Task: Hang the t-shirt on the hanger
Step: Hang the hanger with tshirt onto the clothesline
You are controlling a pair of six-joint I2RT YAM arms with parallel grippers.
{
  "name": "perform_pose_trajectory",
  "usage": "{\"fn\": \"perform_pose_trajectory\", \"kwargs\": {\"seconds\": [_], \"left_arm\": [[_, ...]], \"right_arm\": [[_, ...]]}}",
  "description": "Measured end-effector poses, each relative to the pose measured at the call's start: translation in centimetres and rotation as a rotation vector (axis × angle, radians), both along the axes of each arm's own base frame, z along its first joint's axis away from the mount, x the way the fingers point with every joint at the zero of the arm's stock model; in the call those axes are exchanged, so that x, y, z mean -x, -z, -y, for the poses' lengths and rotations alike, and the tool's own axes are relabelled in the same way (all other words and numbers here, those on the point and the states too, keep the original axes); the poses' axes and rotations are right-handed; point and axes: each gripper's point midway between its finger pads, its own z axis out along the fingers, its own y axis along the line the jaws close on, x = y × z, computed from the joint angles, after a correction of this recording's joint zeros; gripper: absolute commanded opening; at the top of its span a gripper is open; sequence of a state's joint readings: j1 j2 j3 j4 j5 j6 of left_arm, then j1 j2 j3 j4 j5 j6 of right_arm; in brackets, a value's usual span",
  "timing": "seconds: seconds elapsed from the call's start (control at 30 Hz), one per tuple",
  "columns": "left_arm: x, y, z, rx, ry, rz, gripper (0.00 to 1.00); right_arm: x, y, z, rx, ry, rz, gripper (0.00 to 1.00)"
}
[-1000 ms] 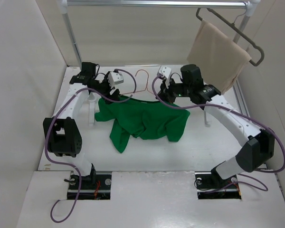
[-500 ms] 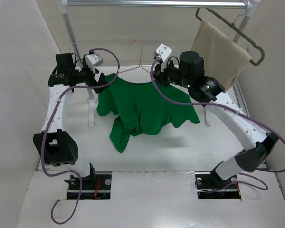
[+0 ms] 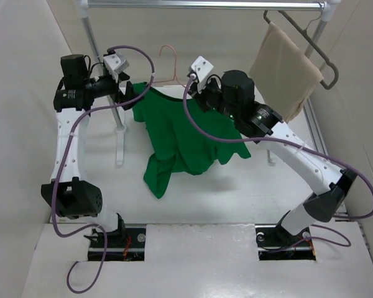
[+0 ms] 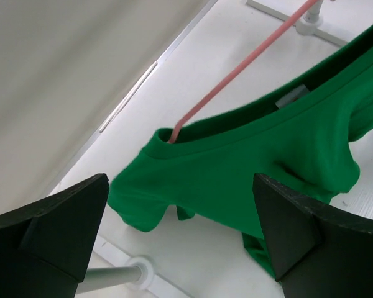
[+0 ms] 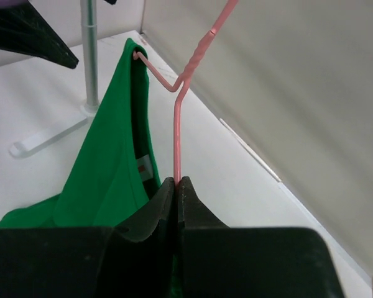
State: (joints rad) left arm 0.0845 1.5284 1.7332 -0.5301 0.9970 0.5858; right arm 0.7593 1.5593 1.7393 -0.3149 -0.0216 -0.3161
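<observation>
The t-shirt already hangs on the pink hanger (image 3: 173,74), so my right gripper should next move that hanger up and outward onto the bar's empty part (image 3: 143,4) and let go of it there.
The green t-shirt (image 3: 180,133) hangs from the pink hanger (image 3: 173,74), lifted, with its lower end drooping toward the table. My right gripper (image 3: 196,93) is shut on the hanger's wire just below the twisted neck (image 5: 176,155), with the t-shirt (image 5: 105,167) to its left. My left gripper (image 3: 132,94) is open at the shirt's left shoulder. In the left wrist view its fingers (image 4: 56,223) stand wide apart, with the t-shirt (image 4: 255,167) beyond them. There the hanger's arm (image 4: 236,68) runs into the collar.
A beige cloth (image 3: 286,65) hangs on a grey hanger from the rail (image 3: 205,5) at the back right. The rack's left post (image 3: 99,59) stands behind my left arm. The rack's white left foot (image 3: 119,133) is on the table left of the shirt.
Both arms have risen and moved back. The hanger and shirt came up off the table and shifted left; the shirt now hangs instead of lying spread.
</observation>
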Motion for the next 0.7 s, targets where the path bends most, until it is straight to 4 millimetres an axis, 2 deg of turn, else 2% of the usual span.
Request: {"fn": "perform_pose_trajectory", "kwargs": {"seconds": [0.17,0.3,0.4,0.5,0.6,0.7], "left_arm": [[1.6,-0.1,-0.3,-0.109,0.055,0.051,1.0],[4.0,1.8,-0.6,-0.192,0.119,0.022,1.0],[5.5,2.4,-0.9,-0.202,0.155,0.004,1.0],[6.8,2.1,-0.9,-0.186,0.182,0.007,1.0],[7.8,1.5,-0.3,-0.167,0.214,0.023,1.0],[8.5,1.4,0.0,-0.155,0.232,0.027,1.0]], "right_arm": [[2.0,-3.7,-1.4,0.003,0.035,0.124,0.0],[4.0,-8.7,-2.1,-0.041,0.06,0.246,0.0],[4.7,-12.7,-1.8,-0.089,0.095,0.334,0.0],[4.2,-16.3,-1.8,-0.141,0.143,0.412,0.0],[2.5,-19.1,-2.7,-0.176,0.206,0.486,0.0],[0.2,-19.3,-4.6,-0.165,0.263,0.535,0.0]]}}
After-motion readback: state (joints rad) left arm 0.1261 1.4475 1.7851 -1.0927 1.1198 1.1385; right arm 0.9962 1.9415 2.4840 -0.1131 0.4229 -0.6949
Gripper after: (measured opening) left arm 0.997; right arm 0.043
